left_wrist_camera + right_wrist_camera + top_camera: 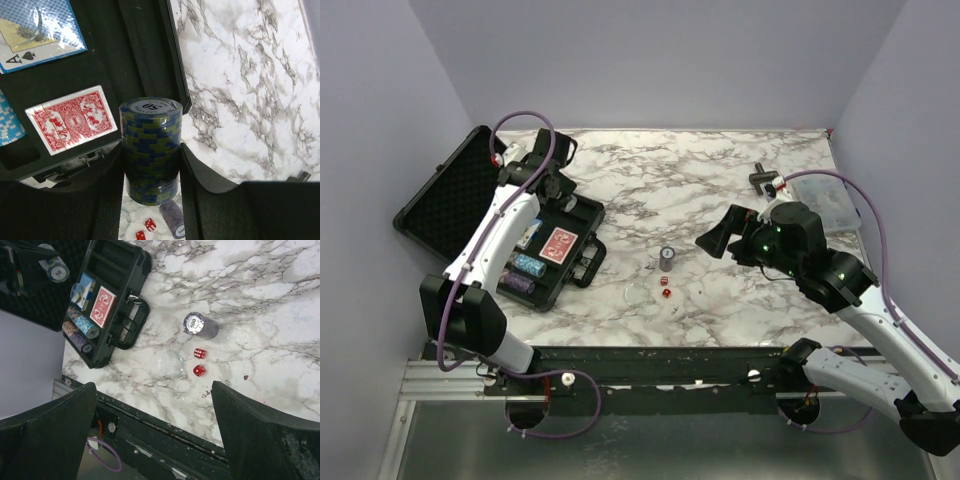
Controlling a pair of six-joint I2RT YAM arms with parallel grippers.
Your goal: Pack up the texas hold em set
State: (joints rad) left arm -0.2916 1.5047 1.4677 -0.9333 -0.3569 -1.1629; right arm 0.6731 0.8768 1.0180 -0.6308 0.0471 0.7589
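Observation:
The slot beside the blue deck is empty, so I should move my left gripper to the left in the top view, lower the green-and-blue stack into that slot and let go.
The black case lies open at the left, its tray holding a red card deck, a blue deck and light blue chips. My left gripper hangs over the tray's far edge, shut on a green-and-blue chip stack. A grey chip stack lies on the marble near two red dice. My right gripper is open and empty, above the table right of these.
A clear plastic box and a dark T-shaped clamp sit at the back right. A small clear disc lies by the dice. Purple walls close in the table; its front edge runs along a dark rail.

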